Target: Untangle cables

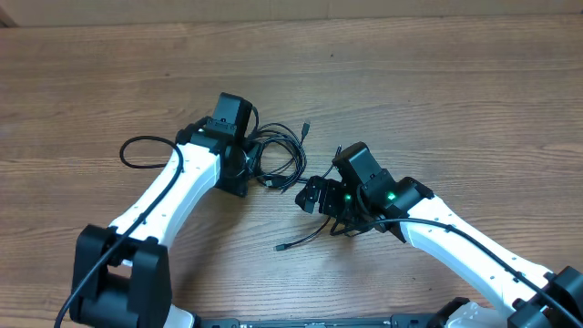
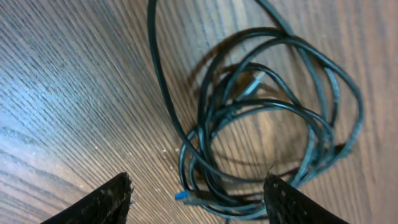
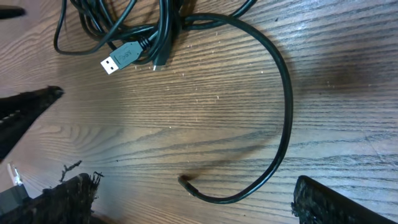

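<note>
The strands lie between the open fingers, so my left gripper moves down onto the bundle's near loops beside the blue-tipped plug (image 2: 181,195) next and closes.
The cables (image 1: 278,153) lie bunched in overlapping loops at the table's middle. In the left wrist view the bundle (image 2: 267,112) fills the frame, with a blue-tipped plug (image 2: 181,195) at its near edge. My left gripper (image 2: 199,200) is open, its fingertips on either side of the bundle's near loops; in the overhead view it (image 1: 251,166) sits at the bundle's left edge. My right gripper (image 3: 199,199) is open over a loose curved cable end (image 3: 273,137). A silver-tipped USB plug (image 3: 118,60) lies by the bundle. In the overhead view the right gripper (image 1: 311,195) is right of the bundle.
A loose cable end (image 1: 284,246) trails toward the front below the right gripper. A small plug (image 1: 307,127) sticks out behind the bundle. A black loop of cord (image 1: 137,150) lies left of the left arm. The wooden table (image 1: 437,82) stretches back and to both sides.
</note>
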Controlling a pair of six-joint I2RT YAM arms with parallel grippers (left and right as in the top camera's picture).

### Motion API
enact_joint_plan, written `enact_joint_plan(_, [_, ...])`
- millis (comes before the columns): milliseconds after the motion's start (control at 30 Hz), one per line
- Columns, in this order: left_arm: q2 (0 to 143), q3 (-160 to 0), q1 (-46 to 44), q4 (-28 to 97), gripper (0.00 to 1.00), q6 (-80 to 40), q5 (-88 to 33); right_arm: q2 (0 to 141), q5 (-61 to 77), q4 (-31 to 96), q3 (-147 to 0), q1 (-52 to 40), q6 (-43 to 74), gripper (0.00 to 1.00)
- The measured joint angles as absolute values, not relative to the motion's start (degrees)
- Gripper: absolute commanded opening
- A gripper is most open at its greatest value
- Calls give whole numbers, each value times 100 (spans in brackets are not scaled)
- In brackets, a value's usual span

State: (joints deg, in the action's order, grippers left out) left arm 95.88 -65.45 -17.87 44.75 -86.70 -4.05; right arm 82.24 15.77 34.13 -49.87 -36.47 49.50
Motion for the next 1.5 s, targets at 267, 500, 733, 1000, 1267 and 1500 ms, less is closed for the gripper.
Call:
enact_joint_plan(267, [10353, -6512, -1787, 4386, 45, -8687, -578, 8224, 1562, 3413, -4987, -3647, 4947, 100])
enact_joint_plan(500, [10718, -6519, -1680, 3968, 4, -8624, -685, 8224, 1564, 3522, -4987, -3647, 4947, 100])
enact_joint_plan(733, [10551, -7432, -921, 4370, 4, -6952, -1332, 8224, 1564, 3437, -4987, -3647, 4950, 100])
enact_joint_plan(1000, [9642, -8031, -893, 5341, 4, -5752, -1907, 8224, 1562, 3214, -4987, -3647, 4952, 100])
enact_joint_plan(1267, [9601, -8031, -902, 6038, 4, -5524, -1957, 8224, 1562, 3212, -4987, -3647, 4950, 100])
enact_joint_plan(1500, [9601, -8031, -902, 6217, 4, -5505, -2167, 8224, 1564, 3214, -4987, -3647, 4950, 100])
